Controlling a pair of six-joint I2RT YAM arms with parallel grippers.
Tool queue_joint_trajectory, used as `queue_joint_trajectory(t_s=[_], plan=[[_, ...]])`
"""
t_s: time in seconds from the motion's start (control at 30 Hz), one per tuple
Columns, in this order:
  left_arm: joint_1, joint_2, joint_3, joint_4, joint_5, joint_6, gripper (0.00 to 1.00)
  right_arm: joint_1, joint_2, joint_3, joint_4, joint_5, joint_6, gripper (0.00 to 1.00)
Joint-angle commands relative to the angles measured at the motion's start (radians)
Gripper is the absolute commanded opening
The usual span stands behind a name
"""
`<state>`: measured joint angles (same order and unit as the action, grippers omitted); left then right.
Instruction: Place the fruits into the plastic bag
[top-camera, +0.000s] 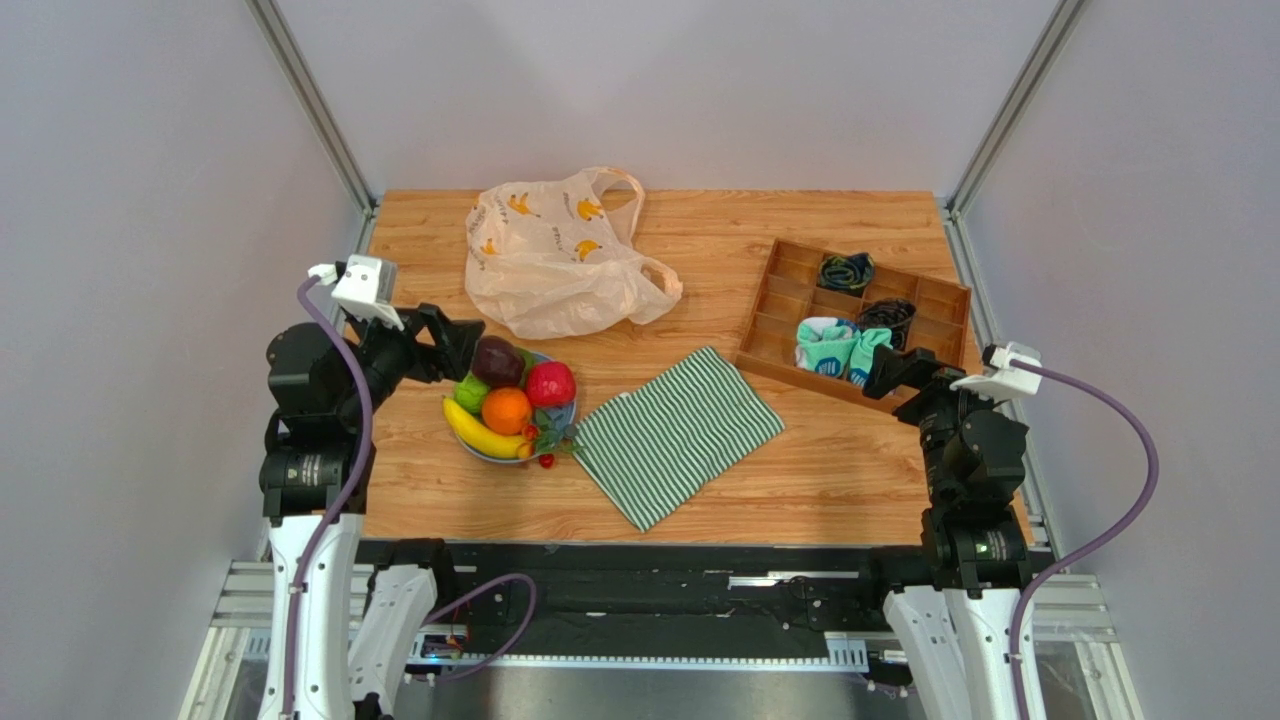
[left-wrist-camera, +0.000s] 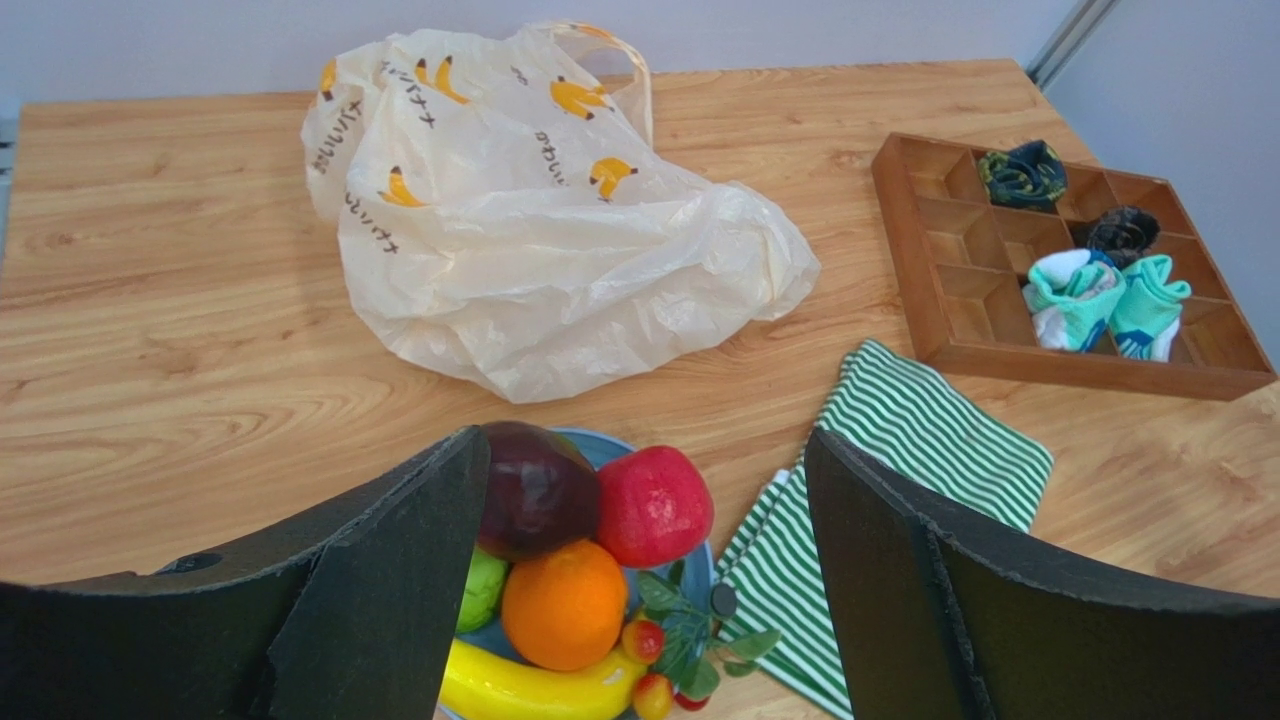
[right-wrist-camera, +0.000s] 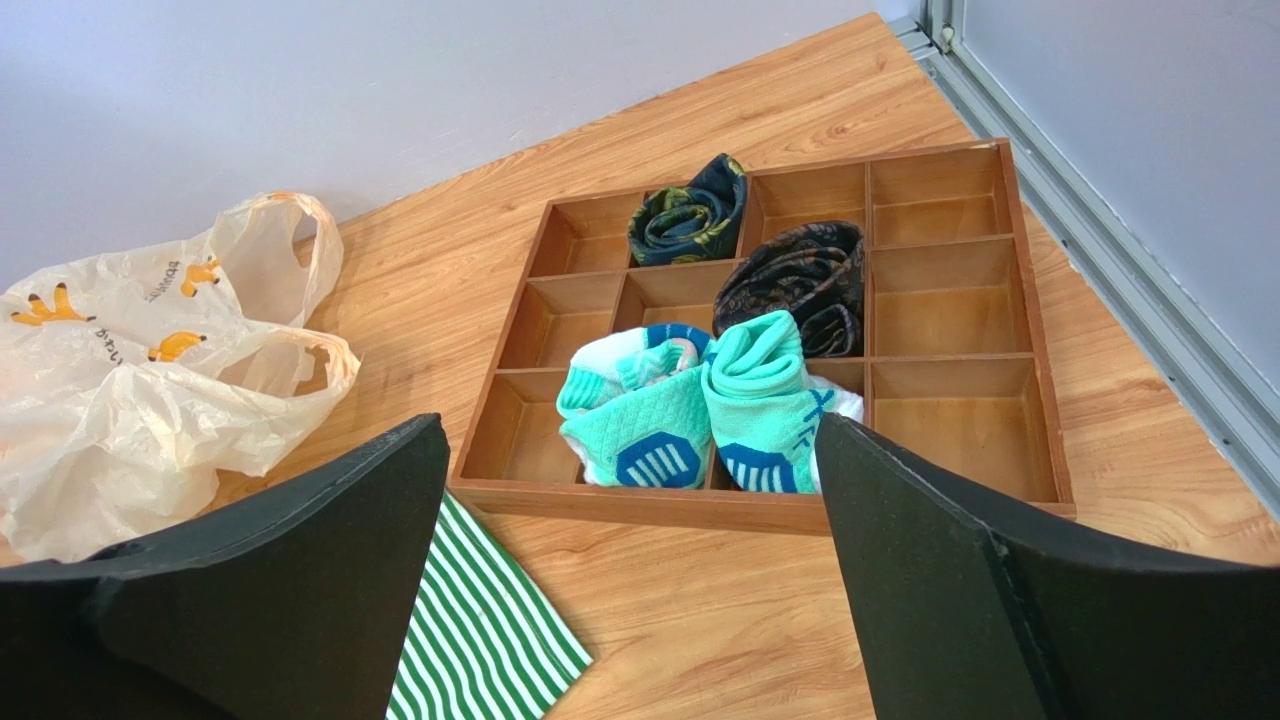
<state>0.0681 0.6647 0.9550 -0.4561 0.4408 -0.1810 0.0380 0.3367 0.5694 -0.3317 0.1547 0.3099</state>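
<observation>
My left gripper moves outward past the plate next, then needs to go down onto the bag's fold (top-camera: 643, 302) (left-wrist-camera: 748, 279) beside the handle nearest the cloth, since the bag lies collapsed.
A blue plate (top-camera: 463, 437) holds the fruits: dark purple fruit (top-camera: 498, 360), red apple (top-camera: 550, 384), orange (top-camera: 507, 410), green apple (top-camera: 470, 393), banana (top-camera: 481, 432) and small red berries (top-camera: 544, 455). They also show in the left wrist view: purple fruit (left-wrist-camera: 537, 488), red apple (left-wrist-camera: 654, 504), orange (left-wrist-camera: 565, 603), banana (left-wrist-camera: 526, 687). The whitish plastic bag (top-camera: 550, 255) with banana prints lies crumpled behind the plate (left-wrist-camera: 526, 225). My left gripper (top-camera: 454, 342) is open, empty, just left of the plate (left-wrist-camera: 646, 600). My right gripper (top-camera: 891, 372) is open and empty at the right.
A green-striped cloth (top-camera: 676, 434) lies right of the plate. A wooden compartment tray (top-camera: 781, 323) with rolled socks (top-camera: 842, 350) stands at the back right, just beyond my right gripper (right-wrist-camera: 631, 600). The tray shows in the right wrist view (right-wrist-camera: 962, 435).
</observation>
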Motion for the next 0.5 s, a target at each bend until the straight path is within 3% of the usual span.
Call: queue_joint_trajectory(t_s=[0.0,0.1,0.27,0.47], plan=[[-0.004,0.074,0.01,0.073,0.052,-0.031,0.84,-0.001,-0.004,-0.006,0.046,-0.01,-0.003,0.97],[-0.06,0.143,0.054,0.06,-0.006,-0.035,0.82,-0.001,0.001,-0.002,0.049,-0.015,-0.005,0.97],[-0.257,0.309,0.197,-0.027,-0.198,-0.015,0.83,0.0,0.022,0.004,0.059,-0.03,-0.009,0.97],[-0.324,0.683,0.427,-0.088,-0.204,-0.026,0.8,-0.001,0.041,0.01,0.054,-0.058,-0.006,0.97]])
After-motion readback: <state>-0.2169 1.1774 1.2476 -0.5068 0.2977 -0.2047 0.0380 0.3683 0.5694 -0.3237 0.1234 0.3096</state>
